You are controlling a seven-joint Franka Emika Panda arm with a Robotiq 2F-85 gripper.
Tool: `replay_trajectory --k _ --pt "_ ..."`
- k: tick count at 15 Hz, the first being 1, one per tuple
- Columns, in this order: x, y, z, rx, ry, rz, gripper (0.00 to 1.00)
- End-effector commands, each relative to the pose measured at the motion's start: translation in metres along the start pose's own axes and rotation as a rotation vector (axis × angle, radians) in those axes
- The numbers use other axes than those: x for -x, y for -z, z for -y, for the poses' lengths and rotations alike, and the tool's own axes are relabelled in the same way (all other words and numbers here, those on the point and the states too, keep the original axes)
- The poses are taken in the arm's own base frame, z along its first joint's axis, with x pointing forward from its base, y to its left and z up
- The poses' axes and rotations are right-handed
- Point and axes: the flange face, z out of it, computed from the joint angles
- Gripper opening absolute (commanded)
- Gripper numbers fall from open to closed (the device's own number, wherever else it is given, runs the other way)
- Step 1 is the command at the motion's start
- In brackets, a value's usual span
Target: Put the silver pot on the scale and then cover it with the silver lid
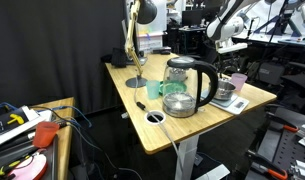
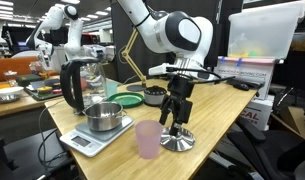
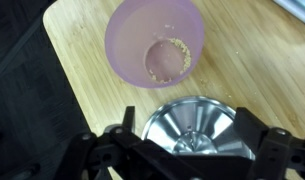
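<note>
My gripper hangs toward the cup side of the lid, so next it will move slightly away from the pink cup (image 2: 148, 138) and then go down to the silver lid's knob.
The silver pot (image 2: 105, 117) sits on the scale (image 2: 80, 141), a flat pale slab near the table's front corner; both also show in an exterior view, the pot (image 1: 223, 93) on the scale (image 1: 235, 103). The silver lid (image 2: 177, 141) lies on the wooden table next to a pink cup (image 2: 148, 138). My gripper (image 2: 175, 122) hangs straight down just over the lid. In the wrist view the lid (image 3: 207, 120) fills the space between the fingers of my gripper (image 3: 192, 138), which is open and holds nothing, and the pink cup (image 3: 157, 42) is just beyond.
A tall glass kettle (image 2: 80, 84) with a black handle stands behind the scale. A green plate (image 2: 130, 100) and a dark bowl (image 2: 154, 97) lie further back. A desk lamp (image 1: 135, 40) stands at the table's far side. The table edge (image 2: 207, 140) is close to the lid.
</note>
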Motion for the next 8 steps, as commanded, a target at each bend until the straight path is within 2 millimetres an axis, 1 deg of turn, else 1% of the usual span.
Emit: replay_trajectory --k 1,4,8 --pt "-0.013 -0.002 -0.003 -0.055 0.021 0.061 1.00" --pt "-0.024 -0.001 -0.005 -0.082 0.010 0.064 1.00" --pt "-0.035 0.006 -0.003 -0.098 0.006 0.063 1.00"
